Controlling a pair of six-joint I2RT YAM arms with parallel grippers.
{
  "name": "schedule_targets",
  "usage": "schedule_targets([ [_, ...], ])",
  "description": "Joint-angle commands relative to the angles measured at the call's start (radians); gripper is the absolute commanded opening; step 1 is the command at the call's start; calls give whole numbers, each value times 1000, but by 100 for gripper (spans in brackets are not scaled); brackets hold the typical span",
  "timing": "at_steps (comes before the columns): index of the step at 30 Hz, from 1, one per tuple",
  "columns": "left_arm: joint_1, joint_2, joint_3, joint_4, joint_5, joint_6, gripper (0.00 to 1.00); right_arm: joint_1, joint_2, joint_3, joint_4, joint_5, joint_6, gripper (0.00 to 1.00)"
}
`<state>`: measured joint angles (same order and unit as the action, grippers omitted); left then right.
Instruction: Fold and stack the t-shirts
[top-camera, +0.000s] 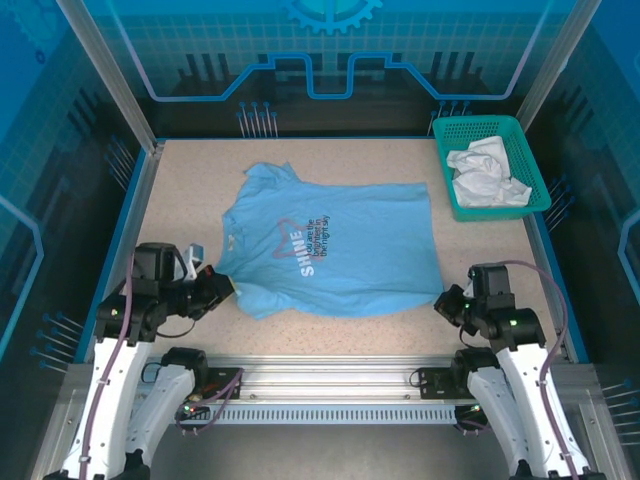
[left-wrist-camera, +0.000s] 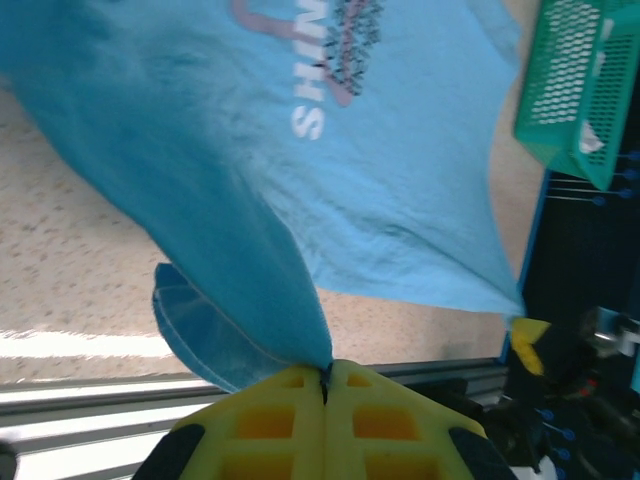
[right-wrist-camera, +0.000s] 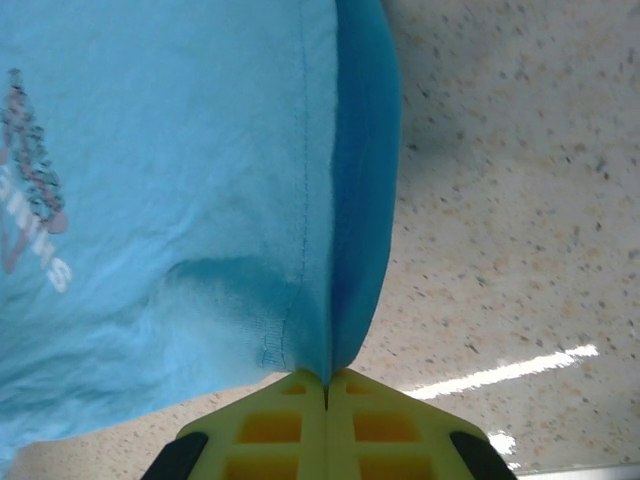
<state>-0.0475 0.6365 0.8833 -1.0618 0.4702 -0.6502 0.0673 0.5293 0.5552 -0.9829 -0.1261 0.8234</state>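
Note:
I should next use my left gripper to carry the shirt's near part outward onto the shirt's middle beside the print (top-camera: 305, 246) and then let go of it, because the shirt is unfolded.
The light blue t-shirt (top-camera: 335, 245) lies spread across the middle of the table, its dark-and-red "SHINE" print (top-camera: 305, 246) facing up. My left gripper (top-camera: 214, 282) is shut on the shirt's near-left part, and blue cloth (left-wrist-camera: 260, 290) rises straight out of the closed yellow jaws. My right gripper (top-camera: 447, 300) is shut on the near-right hem corner, where the stitched edge (right-wrist-camera: 300, 300) folds into the closed jaws. The white t-shirt (top-camera: 486, 172) sits crumpled inside the basket at the far right.
The teal mesh basket (top-camera: 536, 170) stands at the table's far right corner, and shows as the basket (left-wrist-camera: 580, 90) in the left wrist view. A metal rail (top-camera: 330, 375) runs along the near edge. Blue enclosure walls (top-camera: 120, 240) border the speckled tabletop (top-camera: 190, 180).

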Motion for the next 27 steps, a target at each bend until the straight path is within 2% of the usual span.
schedule_targets([
  [1,1,50,45,54,77,18,0,8,55,-8,-21,45,0,0],
  [9,3,308,138,173,-3,-25,0,-11,425,192,99,170,-109,0],
  [17,14,674,288,275,-44,-19,0,-31,796,414,174,188,-186,0],
  [27,36,1124,626,225,-119,3,0,-69,1095,591,220,195,-196,0],
])
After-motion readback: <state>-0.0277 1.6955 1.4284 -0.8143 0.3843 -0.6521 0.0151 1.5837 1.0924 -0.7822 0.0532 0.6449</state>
